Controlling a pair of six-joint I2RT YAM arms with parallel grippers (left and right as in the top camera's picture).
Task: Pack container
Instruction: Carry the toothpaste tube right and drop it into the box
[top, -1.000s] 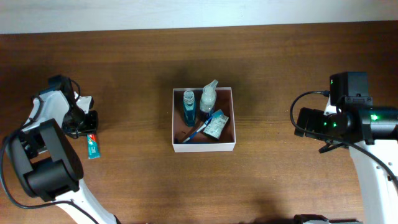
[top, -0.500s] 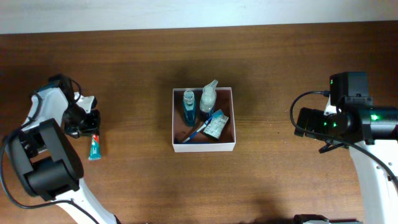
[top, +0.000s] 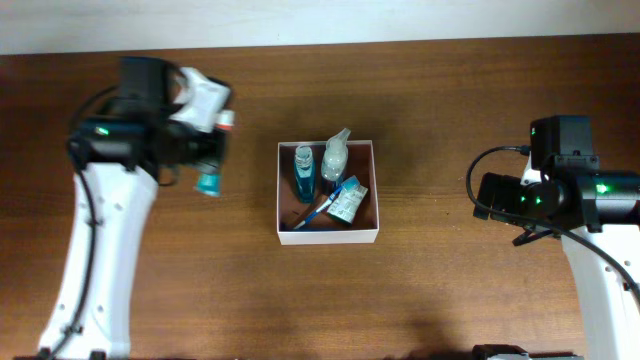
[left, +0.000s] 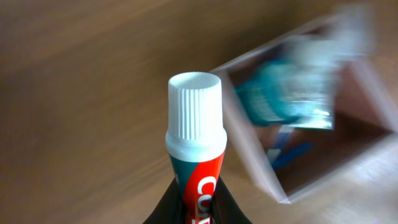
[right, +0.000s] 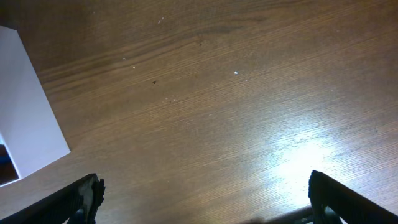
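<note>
The container's far half is full of bottles, so my left gripper will next move right in the overhead view and down into the container to let go of the tube on the blue toothbrush (top: 325, 204) (left: 281, 140).
The container (top: 329, 235) is a square white-walled box with a reddish-brown inside at the table's centre; it holds a teal bottle (top: 303, 172), a clear spray bottle (top: 334, 155), a blue toothbrush (top: 325, 204) and a small packet (top: 347, 205). My left gripper (top: 208, 172) is shut on a red and teal toothpaste tube (left: 198, 168) with a white cap (left: 194, 112), held in the air left of the container (left: 249, 149). My right gripper (right: 202, 193) is open and empty over bare table to the right; the container's white wall (right: 28, 118) shows at its left.
The table (top: 450, 100) is dark brown wood. A pale wall strip (top: 320, 20) runs along its far edge. My right arm (top: 560, 195) stands at the right side.
My left gripper has lifted the toothpaste tube off the table at the far left and swung it right, toward the container. The right arm has not moved.
</note>
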